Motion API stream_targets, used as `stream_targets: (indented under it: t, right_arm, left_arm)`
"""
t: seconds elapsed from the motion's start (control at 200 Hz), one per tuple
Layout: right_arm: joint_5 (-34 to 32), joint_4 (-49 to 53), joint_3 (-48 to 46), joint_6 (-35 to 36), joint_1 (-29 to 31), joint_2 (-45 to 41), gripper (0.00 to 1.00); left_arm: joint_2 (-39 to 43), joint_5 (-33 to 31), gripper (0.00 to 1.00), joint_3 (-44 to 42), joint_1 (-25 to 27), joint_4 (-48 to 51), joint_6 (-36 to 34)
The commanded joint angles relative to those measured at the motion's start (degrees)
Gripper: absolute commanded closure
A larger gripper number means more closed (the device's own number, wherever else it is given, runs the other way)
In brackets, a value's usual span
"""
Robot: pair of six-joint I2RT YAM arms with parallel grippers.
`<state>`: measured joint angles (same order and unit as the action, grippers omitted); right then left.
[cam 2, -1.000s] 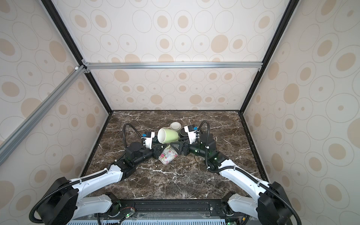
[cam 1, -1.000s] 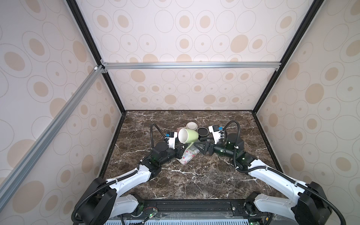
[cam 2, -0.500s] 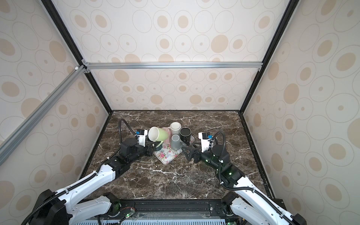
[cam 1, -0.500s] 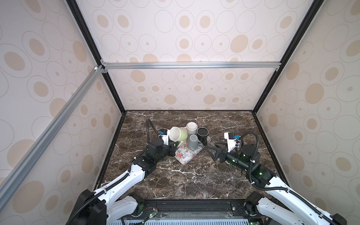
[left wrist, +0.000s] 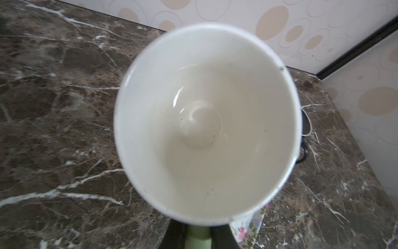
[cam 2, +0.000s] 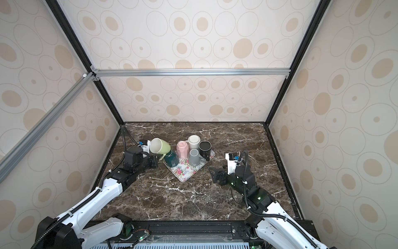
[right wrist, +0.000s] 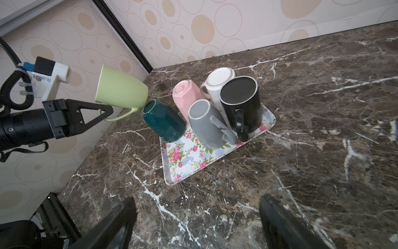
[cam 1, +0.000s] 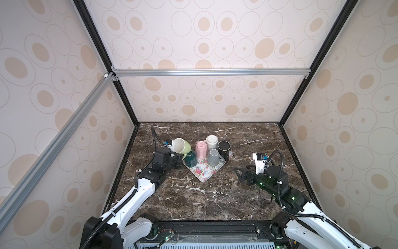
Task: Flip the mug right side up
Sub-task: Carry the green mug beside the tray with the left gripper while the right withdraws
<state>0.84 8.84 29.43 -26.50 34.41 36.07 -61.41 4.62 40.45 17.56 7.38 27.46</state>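
Observation:
The bare marble below my left gripper is a clear spot, so next my left gripper will move away from the teal mug, tip downward and lower to it.
My left gripper [cam 1: 181, 159] is shut on the handle of the light green mug [cam 1: 182, 146] and holds it in the air at the tray's left end. The mug [right wrist: 121, 88] lies on its side, with its mouth turned toward the left arm and its handle underneath. Its white inside [left wrist: 206, 120] fills the left wrist view, and the green handle sits between the jaws of the left gripper [left wrist: 198, 237]. My right gripper [cam 1: 239, 172] is open and holds nothing. It hovers over the marble to the right of the tray, well away from the mug.
A floral tray [cam 1: 204, 175] lies on the marble table [cam 1: 204, 200] and carries a teal mug [cam 1: 190, 160], a pink one [cam 1: 201, 149], a white one [cam 1: 212, 141], a grey one [cam 1: 213, 157] and a black one [cam 1: 224, 148]. Walls close in three sides.
The left arm has carried the green mug left, away from the tray's middle. The right gripper has left the mug, drawn back to the right and opened a little wider.

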Motion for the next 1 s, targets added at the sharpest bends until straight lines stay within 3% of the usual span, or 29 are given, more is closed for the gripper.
stream_targets:
  t: [0.0, 0.11, 0.495, 0.995]
  right_arm:
    - [-2.06, 2.29, -0.87, 0.41, -0.12, -1.35, 0.08]
    - [-2.92, 3.05, -0.98, 0.7, -0.11, -1.49, 0.08]
    - [-5.35, 5.1, -0.96, 0.05, -0.11, 0.31, 0.08]
    - [-7.76, 6.21, -2.01, 0.41, -0.03, 0.84, 0.08]
  left_arm:
    - [1.97, -3.86, 1.0, 3.8, -2.19, 0.18, -1.23]
    - [2.17, -2.5, 1.0, 3.7, -2.78, -0.49, -1.12]
    - [-2.54, -9.07, 1.0, 3.5, -6.15, 2.88, -4.34]
    - [-13.5, -8.98, 1.0, 3.12, -10.34, -0.32, -7.38]
